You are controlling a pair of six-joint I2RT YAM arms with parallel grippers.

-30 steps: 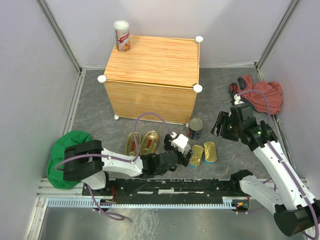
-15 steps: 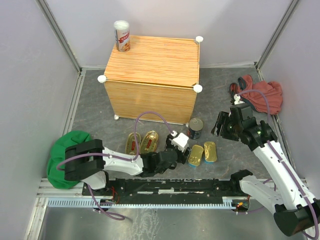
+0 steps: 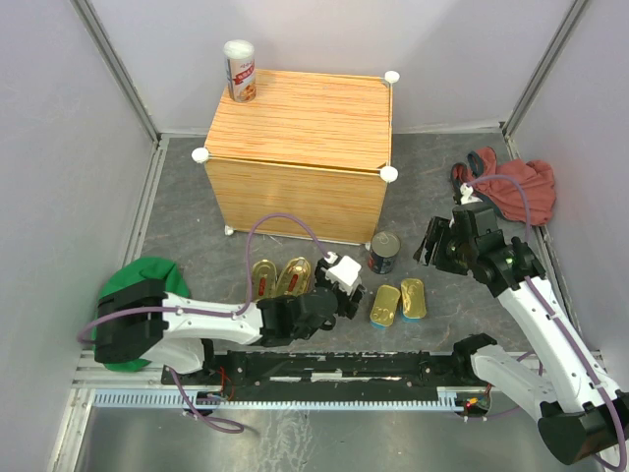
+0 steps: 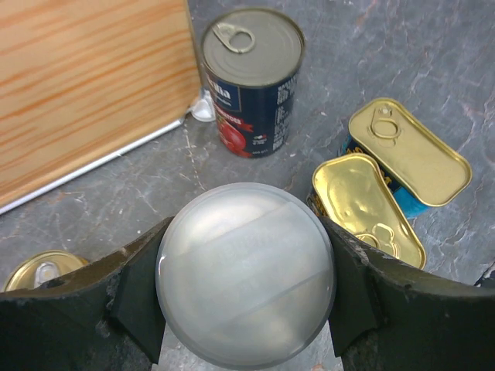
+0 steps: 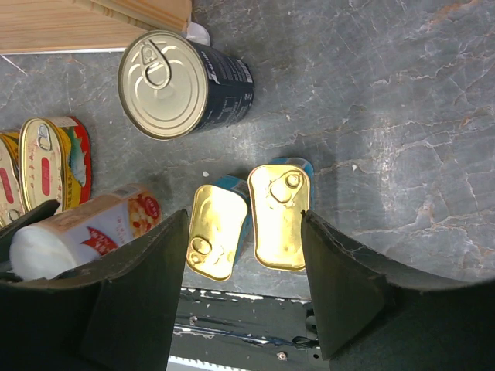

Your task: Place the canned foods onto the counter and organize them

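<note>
My left gripper will lift the cylinder outward onto the counter (image 3: pixel 230 129) beside its twin, since that spot is outward of the gripper and to its left in the top view.
My left gripper (image 3: pixel 344 289) is shut on a tall red-white cylinder; its white lid (image 4: pixel 245 274) fills the gap between the fingers. It hangs tilted above the floor, as the right wrist view (image 5: pixel 100 226) shows. The second tall cylinder (image 3: pixel 239 71) stands on the far left corner of the wood-grain counter (image 3: pixel 305 123). On the floor in front of the counter are the dark round tin (image 3: pixel 383 253), two oval tins (image 3: pixel 278 278) and two rectangular tins (image 3: pixel 398 301). My right gripper (image 3: pixel 437 246) is open and empty, high above the rectangular tins (image 5: pixel 251 216).
A green cloth (image 3: pixel 138 280) lies at the near left and a red cloth (image 3: pixel 516 187) at the far right. Grey walls close in the floor on three sides. The black arm rail (image 3: pixel 334 369) runs along the near edge.
My left arm has swung left and drawn the held cylinder slightly left, away from the rectangular tins. The right arm has not moved.
</note>
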